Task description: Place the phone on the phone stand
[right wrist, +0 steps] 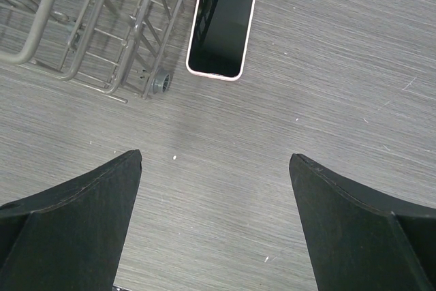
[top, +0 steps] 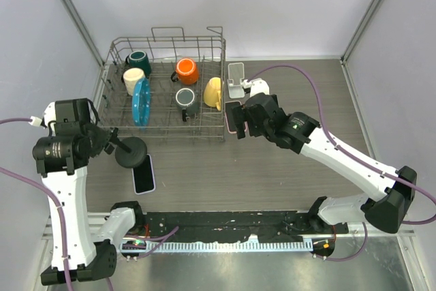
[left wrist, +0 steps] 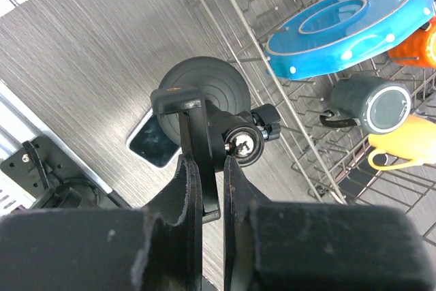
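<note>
My left gripper is to go to the right next in the top view, over the tabletop in front of the rack. It will let go of the stand where the stand's base has room.
My left gripper (top: 110,140) is shut on the upright arm of a black phone stand (top: 131,152) with a round base, in front of the dish rack's left end. In the left wrist view my left gripper (left wrist: 208,163) clamps the stand's flat arm (left wrist: 197,134). A phone in a pale case (top: 144,174) lies flat just beside the base, partly under it in the left wrist view (left wrist: 151,145). A second phone in a pink case (top: 232,112) lies flat by the rack's right corner, also in the right wrist view (right wrist: 222,22). My right gripper (top: 240,127) is open and empty above the table near it (right wrist: 214,158).
A wire dish rack (top: 163,137) holds several mugs and a blue plate (top: 141,101); it shows in the left wrist view (left wrist: 300,148) and the right wrist view (right wrist: 102,25). A white phone stand (top: 236,78) stands at the rack's right. A black rail (top: 225,223) runs along the near edge.
</note>
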You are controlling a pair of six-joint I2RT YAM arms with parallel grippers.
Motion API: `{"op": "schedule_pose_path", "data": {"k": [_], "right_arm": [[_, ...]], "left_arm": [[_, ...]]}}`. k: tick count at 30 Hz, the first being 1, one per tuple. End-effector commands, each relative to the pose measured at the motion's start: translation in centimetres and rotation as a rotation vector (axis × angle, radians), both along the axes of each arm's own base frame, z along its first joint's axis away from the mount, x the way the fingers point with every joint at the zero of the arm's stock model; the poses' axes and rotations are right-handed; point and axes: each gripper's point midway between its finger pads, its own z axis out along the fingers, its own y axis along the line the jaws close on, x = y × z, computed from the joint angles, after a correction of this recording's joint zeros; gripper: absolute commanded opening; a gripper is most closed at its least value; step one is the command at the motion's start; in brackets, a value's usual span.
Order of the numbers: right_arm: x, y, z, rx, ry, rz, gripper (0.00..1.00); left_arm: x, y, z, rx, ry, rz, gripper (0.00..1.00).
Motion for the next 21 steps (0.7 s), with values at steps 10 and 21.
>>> {"op": "schedule_pose_path", "data": {"k": [10,21], "right_arm": [[0.1,0.5,2.1,0.06,-0.049,0.006,0.95],[-0.5,-0.6,1.5,0.057,-0.042,-0.029,0.95]], "left_arm": [[-2.9,-0.7,0.7,0.096,-0.013,-0.168,0.0],[-0.2,-11.5,-0.2,-0.218,-0.153,-0.722,0.0]]}}
